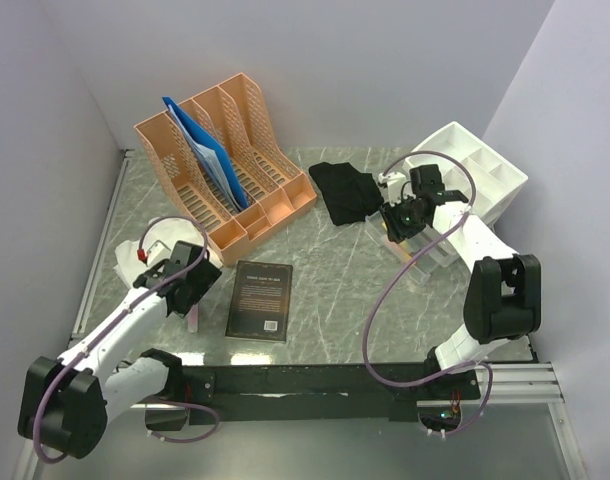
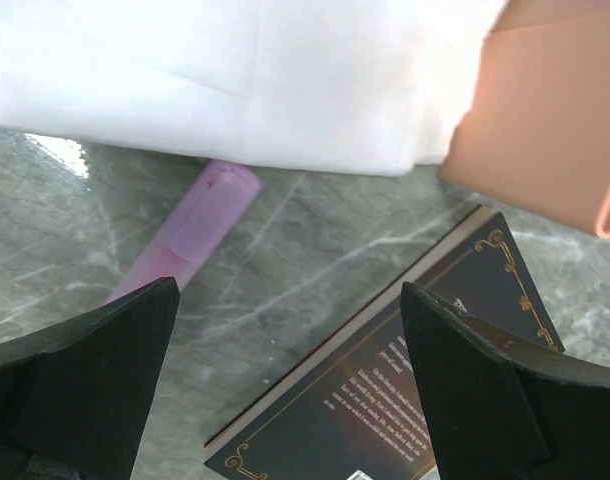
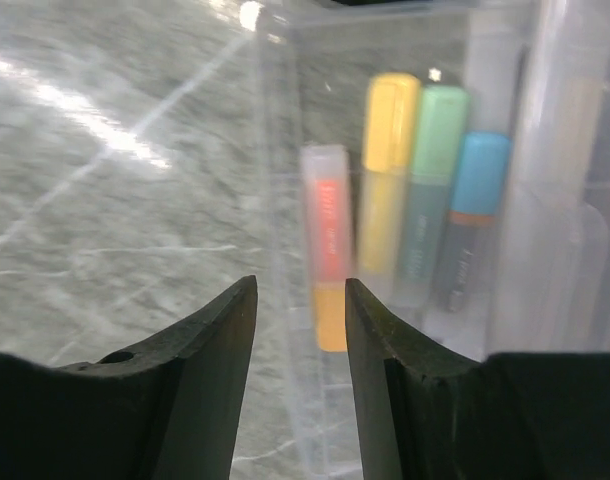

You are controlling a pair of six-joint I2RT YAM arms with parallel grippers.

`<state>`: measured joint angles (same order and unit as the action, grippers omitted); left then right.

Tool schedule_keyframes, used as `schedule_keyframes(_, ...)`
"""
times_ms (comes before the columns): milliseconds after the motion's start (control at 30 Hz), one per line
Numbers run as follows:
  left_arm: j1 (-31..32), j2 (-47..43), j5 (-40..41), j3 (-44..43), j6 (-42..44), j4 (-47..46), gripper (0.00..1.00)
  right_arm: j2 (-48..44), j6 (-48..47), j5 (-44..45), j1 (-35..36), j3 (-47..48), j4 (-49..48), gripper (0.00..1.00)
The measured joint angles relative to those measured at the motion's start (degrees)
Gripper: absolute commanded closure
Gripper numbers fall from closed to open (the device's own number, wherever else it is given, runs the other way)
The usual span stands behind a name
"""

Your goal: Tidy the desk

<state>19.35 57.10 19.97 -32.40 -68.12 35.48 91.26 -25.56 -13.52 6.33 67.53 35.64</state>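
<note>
My left gripper will turn and go down to the pink marker (image 2: 188, 232), away from the book, before its fingers straddle the marker.
The desk (image 1: 335, 280) is a grey-green marble top with a black rail along its near edge. My left gripper (image 1: 190, 288) is open and empty, low over the desk between a pink marker (image 1: 193, 320) and a black book (image 1: 260, 298). In the left wrist view the open gripper (image 2: 287, 290) has the pink marker (image 2: 197, 228) ahead on the left and the book (image 2: 405, 380) under its right finger. My right gripper (image 1: 397, 220) hangs over a clear tray (image 1: 417, 255). In the right wrist view it (image 3: 300, 285) is open, straddling the tray's wall (image 3: 280, 200), with coloured markers (image 3: 390, 140) inside.
An orange file rack (image 1: 225, 165) with blue folders stands at the back left; its corner shows in the left wrist view (image 2: 545, 110). A black cloth (image 1: 345, 190) lies at the back centre. A white organiser box (image 1: 480, 175) stands at the back right. Something white (image 2: 235, 80) lies ahead of the left gripper.
</note>
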Motion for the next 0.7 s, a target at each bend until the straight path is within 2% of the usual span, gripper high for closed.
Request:
schedule_keyframes(200, -2.19, 4.39, -0.87, -2.29, 1.11, 2.4, 0.01, -1.44, 1.36, -7.54, 0.0, 0.13, 0.46, 0.51)
schedule_keyframes(433, -5.84, 11.8, -1.55, -3.8, 2.99, 5.16, 0.06, -1.44, 2.75, -11.39, 0.0, 0.13, 0.44, 0.51)
schedule_keyframes(600, -7.08, 16.04, -2.8, -4.33, 4.35, 6.01, 0.23, -1.99, 3.34, -12.57, 0.0, -0.31, 0.17, 0.51)
schedule_keyframes(633, -7.19, 16.52, -3.41, -4.31, 4.48, 5.9, 0.33, -2.19, 3.45, -12.76, 0.0, -0.44, 0.11, 0.51)
schedule_keyframes(700, -7.32, 17.03, -4.7, -4.37, 5.64, 5.97, 0.42, -2.45, 3.65, -13.09, 0.0, -0.52, 0.02, 0.51)
